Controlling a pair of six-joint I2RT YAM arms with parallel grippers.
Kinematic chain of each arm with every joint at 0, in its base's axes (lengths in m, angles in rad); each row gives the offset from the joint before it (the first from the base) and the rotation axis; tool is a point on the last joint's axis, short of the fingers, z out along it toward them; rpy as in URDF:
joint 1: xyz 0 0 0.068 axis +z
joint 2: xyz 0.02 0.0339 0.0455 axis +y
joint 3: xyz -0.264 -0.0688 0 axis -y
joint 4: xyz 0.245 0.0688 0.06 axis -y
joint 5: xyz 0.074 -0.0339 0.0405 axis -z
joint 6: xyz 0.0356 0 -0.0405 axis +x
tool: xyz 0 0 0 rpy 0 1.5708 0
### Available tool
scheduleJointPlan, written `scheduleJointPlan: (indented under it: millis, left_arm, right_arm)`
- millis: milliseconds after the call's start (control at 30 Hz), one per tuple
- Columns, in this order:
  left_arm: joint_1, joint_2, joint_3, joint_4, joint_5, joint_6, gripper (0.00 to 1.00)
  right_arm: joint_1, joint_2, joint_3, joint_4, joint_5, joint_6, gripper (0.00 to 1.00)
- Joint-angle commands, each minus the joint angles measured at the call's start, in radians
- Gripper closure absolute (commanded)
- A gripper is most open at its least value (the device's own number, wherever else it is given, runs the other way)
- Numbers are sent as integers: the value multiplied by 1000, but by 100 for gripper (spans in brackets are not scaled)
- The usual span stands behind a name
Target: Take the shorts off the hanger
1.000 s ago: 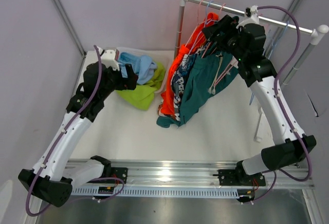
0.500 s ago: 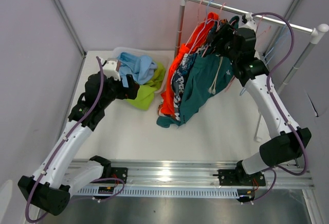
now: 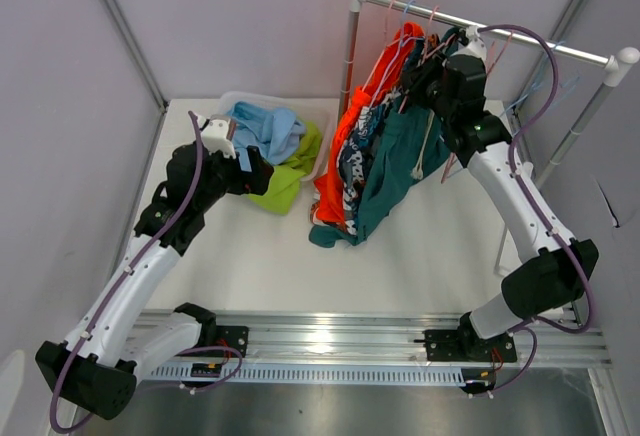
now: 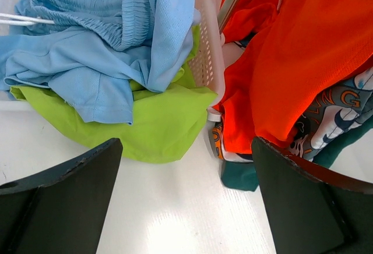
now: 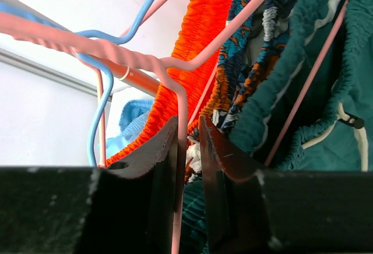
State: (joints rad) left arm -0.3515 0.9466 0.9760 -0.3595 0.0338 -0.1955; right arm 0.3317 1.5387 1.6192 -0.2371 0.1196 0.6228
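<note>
My left gripper will swing to the right in the top view next and turn sideways onto the dark teal shorts' lower edge hanging beyond the orange shorts (image 3: 335, 171).
Orange shorts (image 3: 335, 171), print shorts (image 3: 352, 161) and dark teal shorts (image 3: 390, 171) hang on wire hangers from the rail (image 3: 540, 44). Light blue shorts (image 3: 262, 128) and lime green shorts (image 3: 285, 184) lie in and over the white basket (image 3: 232, 99). My right gripper (image 3: 415, 68) is up at the hanger tops. In the right wrist view its jaws (image 5: 189, 123) are nearly closed around a pink hanger wire (image 5: 182, 99), which rests on one finger with a slit beside it. My left gripper (image 4: 186, 143) hovers wide open over the table between the lime shorts (image 4: 157, 120) and orange shorts (image 4: 291, 62).
A blue wire hanger (image 5: 105, 91) hangs next to the pink one. The rack's white upright (image 3: 350, 46) stands to the right of the basket, with more bare hangers (image 3: 540, 86) at the rail's right end. Purple walls close in on left and back.
My right gripper moved down into the hanger tops and narrowed its jaws around the pink wire. The lower ends of the hanging shorts shifted slightly right. The left arm shifted slightly at first, then stayed put.
</note>
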Motion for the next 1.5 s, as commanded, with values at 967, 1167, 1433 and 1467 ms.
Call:
scheduleJointPlan:
  millis: [967,1167,1433,1467]
  left_arm:
    - [-598,415,313,481,321,54,1]
    - [-609,524,355,502,295,44,13]
    - [-619,529,323,542,213,27,100]
    - [-627,497,300,542,193,31,100]
  right_arm:
    - [86,-242,165,-108,3,5,100]
    - [84,-265,163,-117,6,5,100]
    - [79,-304,125,-128,31,8,100]
    - [70,-302,123,-131,34,8,100]
